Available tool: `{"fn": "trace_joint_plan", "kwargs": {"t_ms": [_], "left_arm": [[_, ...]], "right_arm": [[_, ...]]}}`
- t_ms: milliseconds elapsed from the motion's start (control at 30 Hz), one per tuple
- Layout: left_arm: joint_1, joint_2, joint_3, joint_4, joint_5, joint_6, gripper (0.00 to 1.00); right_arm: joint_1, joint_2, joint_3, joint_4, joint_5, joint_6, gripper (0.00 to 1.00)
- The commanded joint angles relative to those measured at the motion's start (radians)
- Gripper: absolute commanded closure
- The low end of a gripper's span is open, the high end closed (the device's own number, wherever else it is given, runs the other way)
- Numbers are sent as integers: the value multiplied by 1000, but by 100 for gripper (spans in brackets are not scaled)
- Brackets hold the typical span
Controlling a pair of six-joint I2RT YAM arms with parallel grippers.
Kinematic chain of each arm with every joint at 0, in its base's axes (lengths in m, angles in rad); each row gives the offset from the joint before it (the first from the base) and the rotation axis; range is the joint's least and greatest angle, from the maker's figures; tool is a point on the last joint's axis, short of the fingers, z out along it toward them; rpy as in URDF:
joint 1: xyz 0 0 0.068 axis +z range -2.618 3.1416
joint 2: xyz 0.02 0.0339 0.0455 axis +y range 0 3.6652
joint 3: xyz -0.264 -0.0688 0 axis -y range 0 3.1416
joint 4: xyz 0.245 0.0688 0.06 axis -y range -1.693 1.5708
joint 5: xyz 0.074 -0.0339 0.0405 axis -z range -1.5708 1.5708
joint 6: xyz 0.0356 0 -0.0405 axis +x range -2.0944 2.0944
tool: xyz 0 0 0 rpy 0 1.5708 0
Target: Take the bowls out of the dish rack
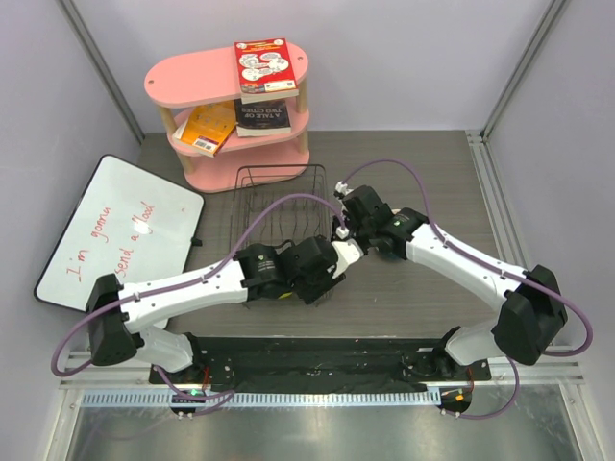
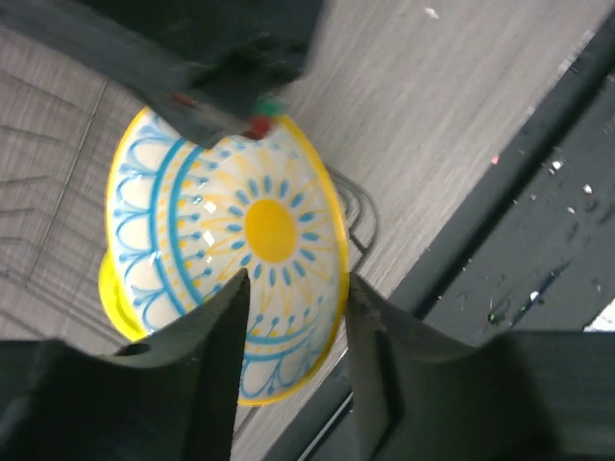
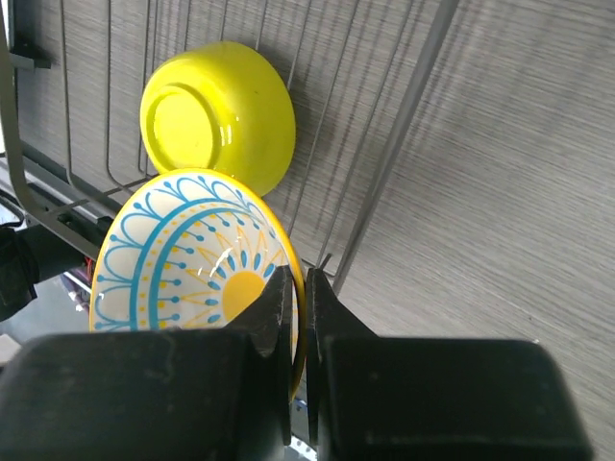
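Note:
Rack wires lie under the bowl in the robot's right gripper, so the gripper should go right in the top view over the half-hidden bowl and release.
The teal-and-white bowl [image 3: 187,259], with its orange-yellow centre, is held in the air above the near corner of the black wire dish rack [image 1: 274,197]. My right gripper [image 3: 299,288] is shut on its yellow rim. In the left wrist view the same bowl [image 2: 231,230] fills the middle, and my left gripper [image 2: 293,307] is open with the bowl's lower rim between its fingers. The yellow-green bowl [image 3: 216,115] lies bottom-up in the rack just behind it, and shows under it in the left wrist view [image 2: 113,293]. Both grippers meet over the rack's near right corner, left [image 1: 330,269] and right [image 1: 346,240]. No white bowls show.
A pink shelf [image 1: 168,82] with books stands behind the rack. A whiteboard [image 1: 120,230] lies to the left. A black mat [image 1: 317,360] runs along the near table edge. Rack wires [image 3: 384,144] lie right under the bowls.

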Motion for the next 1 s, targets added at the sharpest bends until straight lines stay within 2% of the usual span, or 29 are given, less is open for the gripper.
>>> {"fn": "trace_joint_plan", "kwargs": {"t_ms": [0,100,200,533,667,800,967], "left_arm": [[27,-57,31,94,-208,-36,54],[27,-120,-10,139,-237,-61,46],[30,-171,-50,174,-274,-76,32],[40,-285,-118,191,-337,-121,30],[41,-431,-185,274,-337,-138,30],[46,-542,-249,302,-419,-167,20],[55,-585,-300,269,-433,-208,19]], "right_arm": [[13,-54,21,-82,2,29,99],[11,-68,26,-82,47,41,99],[5,-78,35,-80,70,51,99],[-16,-97,70,-73,144,81,99],[-99,-120,60,-86,129,65,99],[-296,-182,26,-100,133,34,99],[-446,-259,24,-133,212,-12,99]]}}
